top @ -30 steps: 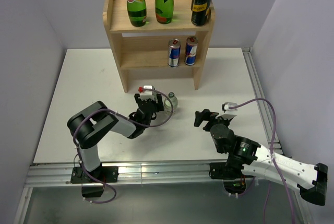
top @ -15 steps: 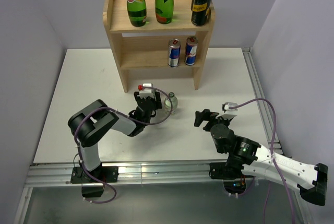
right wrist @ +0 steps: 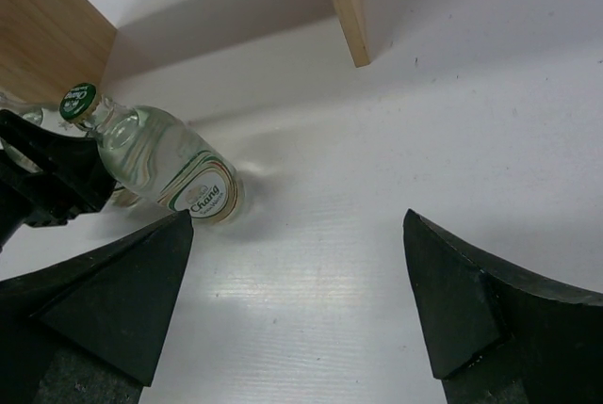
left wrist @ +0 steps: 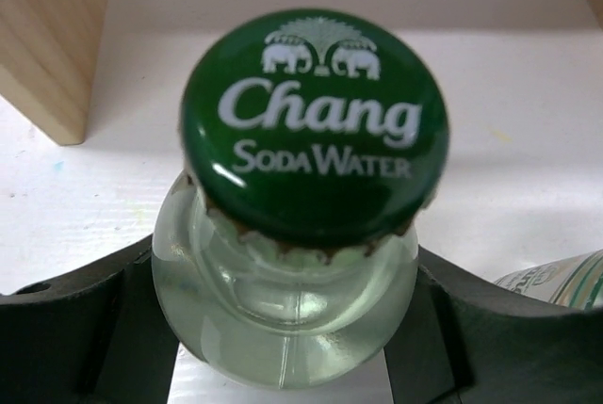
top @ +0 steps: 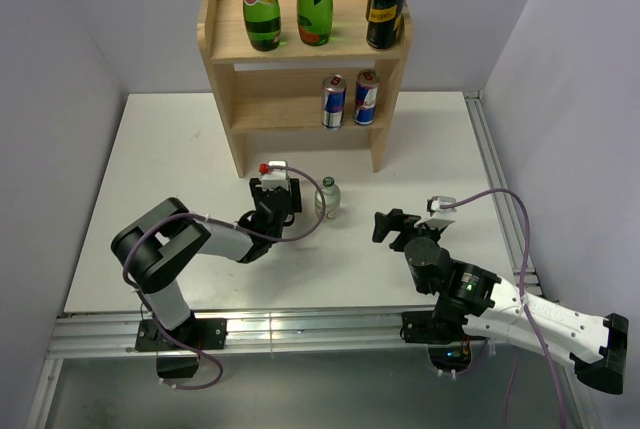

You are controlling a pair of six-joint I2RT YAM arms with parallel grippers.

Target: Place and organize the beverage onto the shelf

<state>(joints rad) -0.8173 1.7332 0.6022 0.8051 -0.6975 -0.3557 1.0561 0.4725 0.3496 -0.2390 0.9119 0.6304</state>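
Observation:
I need to lift the bottle up and outward with my left gripper next and release it on the lower shelf's empty end (top: 254, 114), because the blue-and-silver cans take the opposite end of that shelf.
A clear Chang soda water bottle (left wrist: 300, 282) with a green cap (left wrist: 314, 121) stands by its neck between the fingers (left wrist: 85, 315) of my left gripper (left wrist: 283, 333), which is shut on it. From above, that gripper (top: 275, 194) hides this bottle. A second soda water bottle (top: 327, 196) stands upright just to its right, its label (left wrist: 565, 277) at the edge of the left wrist view, its body (right wrist: 179, 173) in the right wrist view. The light-wood shelf (top: 305, 54) stands behind. My right gripper (top: 400, 224) hovers open and empty (right wrist: 297, 225) over bare table.
On the shelf's top tier stand two green bottles (top: 262, 9) (top: 315, 4) and two black cans (top: 386, 4). Two blue-and-silver cans (top: 333, 101) (top: 366, 97) sit on the lower tier. The shelf's wooden legs (left wrist: 47, 37) (right wrist: 344, 4) are close behind the bottles.
My left gripper has narrowed onto the bottle neck and shifted slightly left and toward the shelf. The right arm has stayed where it was.

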